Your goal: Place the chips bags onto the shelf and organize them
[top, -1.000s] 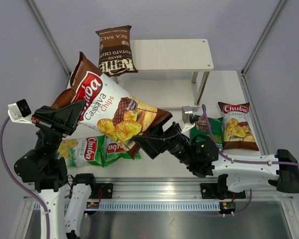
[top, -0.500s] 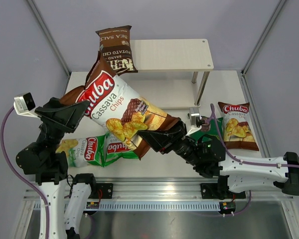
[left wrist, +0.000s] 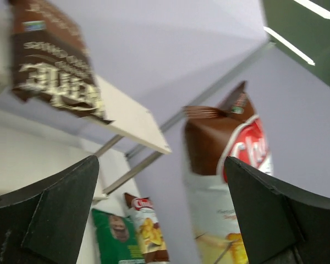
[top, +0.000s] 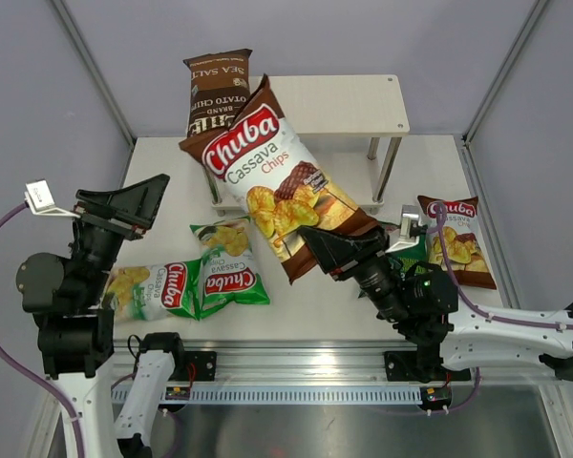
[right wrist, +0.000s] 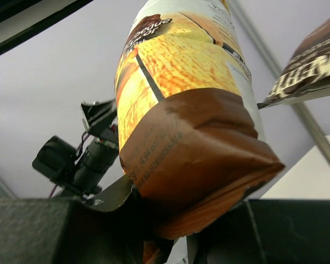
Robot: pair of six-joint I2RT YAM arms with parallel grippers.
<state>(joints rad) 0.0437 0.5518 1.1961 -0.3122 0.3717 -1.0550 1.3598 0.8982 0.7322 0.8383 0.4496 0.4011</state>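
The Chuba bag moves outward in my right gripper next, turning straight onto the bare space on the shelf's top board [top: 307, 103] beside the Kettle bag [top: 218, 95], for release there.
A white-brown Chuba Cassava chips bag [top: 267, 172] hangs in the air, tilted toward the shelf [top: 349, 105]. My right gripper [top: 312, 244] is shut on the bag's brown bottom seam [right wrist: 209, 187]. My left gripper [top: 151, 202] stands open to the left of the bag, apart from it, with nothing between its fingers [left wrist: 55, 214]. The dark brown Kettle bag [top: 218, 95] stands at the left end of the shelf's top board. Two light green Chuba bags [top: 162, 288] [top: 227, 262] lie on the table near the left arm.
Another white-brown Chuba bag [top: 456, 243] lies at the right, and a dark green bag [top: 415, 256] beside it is partly hidden by my right arm. The shelf's metal legs [top: 387, 167] stand just behind them. Grey walls close in three sides.
The left gripper opened, let go of the Cassava bag and drew back to the left. The right gripper shut on the bag's bottom and swung it right and up toward the shelf.
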